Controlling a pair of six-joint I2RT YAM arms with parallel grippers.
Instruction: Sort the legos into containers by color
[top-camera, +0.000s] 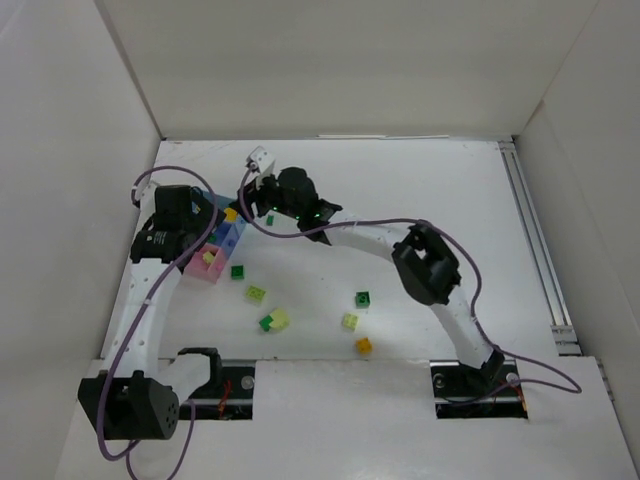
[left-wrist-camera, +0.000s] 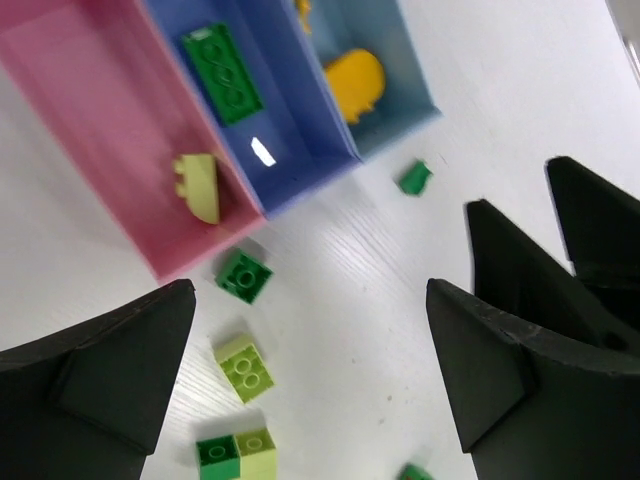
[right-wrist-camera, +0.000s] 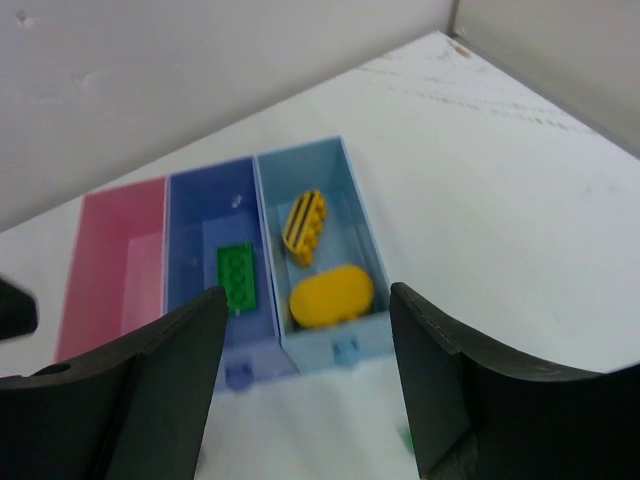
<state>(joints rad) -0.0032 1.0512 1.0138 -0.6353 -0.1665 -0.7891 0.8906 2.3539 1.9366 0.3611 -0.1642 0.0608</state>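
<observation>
The left gripper moves back, to the right in the top view, down onto the dark green brick (top-camera: 362, 299) nearest the orange brick next, since clear table surrounds it.
Three joined trays sit at the left: pink (top-camera: 203, 270), darker blue (top-camera: 231, 243) and light blue (top-camera: 240, 226). In the left wrist view the pink tray (left-wrist-camera: 90, 110) holds a pale yellow-green piece (left-wrist-camera: 198, 187). The darker blue tray (left-wrist-camera: 290, 120) holds a dark green plate (left-wrist-camera: 224, 73). The light blue tray (left-wrist-camera: 400, 60) holds a yellow piece (left-wrist-camera: 354, 83). Loose legos lie on the table: dark green (top-camera: 237, 271), pale green (top-camera: 256, 293), a green and pale pair (top-camera: 272, 321), dark green (top-camera: 362, 298), pale (top-camera: 349, 321), orange (top-camera: 363, 345). My left gripper (top-camera: 210, 222) (left-wrist-camera: 310, 300) is open and empty beside the trays. My right gripper (top-camera: 258, 196) (right-wrist-camera: 305, 330) is open and empty just past the light blue tray (right-wrist-camera: 345, 190).
A small dark green brick (top-camera: 270, 218) (left-wrist-camera: 414, 178) lies by the light blue tray's end, under the right gripper. White walls enclose the table on three sides. A metal rail (top-camera: 535, 240) runs along the right edge. Purple cables trail off both arms.
</observation>
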